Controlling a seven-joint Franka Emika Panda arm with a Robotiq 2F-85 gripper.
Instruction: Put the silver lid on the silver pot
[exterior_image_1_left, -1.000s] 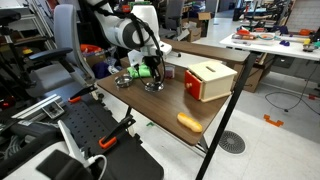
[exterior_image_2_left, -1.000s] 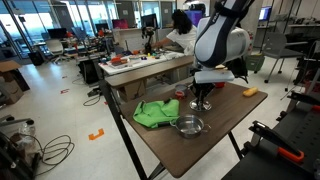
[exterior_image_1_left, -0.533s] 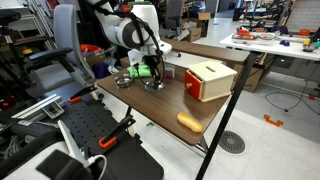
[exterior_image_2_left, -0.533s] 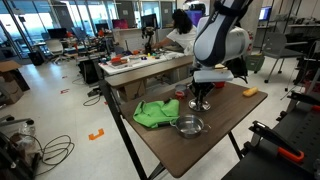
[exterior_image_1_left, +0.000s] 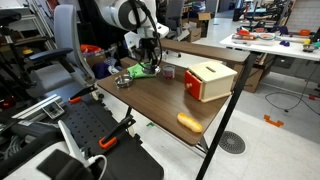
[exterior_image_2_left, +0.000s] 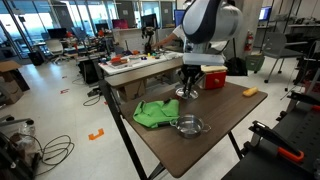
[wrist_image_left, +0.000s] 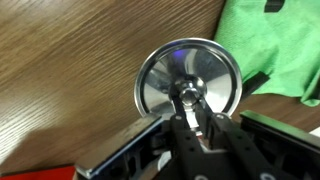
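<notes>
My gripper turns next, passes the green cloth, lowers the lid onto the silver pot's open top (exterior_image_2_left: 188, 125) and releases the knob, as the pot stands uncovered.
My gripper (wrist_image_left: 188, 102) is shut on the centre knob of the silver lid (wrist_image_left: 188, 72), a flat, shiny round disc, and holds it above the wooden table. In an exterior view the gripper (exterior_image_2_left: 187, 88) hangs with the lid (exterior_image_2_left: 186, 95) just over the tabletop, beside the green cloth. The silver pot (exterior_image_2_left: 187, 126) is small and shallow, and stands near the table's edge, apart from the lid. The pot also shows in an exterior view (exterior_image_1_left: 123, 80), below and beside the gripper (exterior_image_1_left: 151, 60).
A crumpled green cloth (exterior_image_2_left: 155, 113) lies next to the pot and shows under the lid's edge in the wrist view (wrist_image_left: 280, 45). A wooden box with a red side (exterior_image_1_left: 210, 80) stands mid-table. An orange object (exterior_image_1_left: 189, 122) lies near the table's edge.
The gripper has lifted the lid off the table and carried it away from the wooden box, towards the green cloth and the pot.
</notes>
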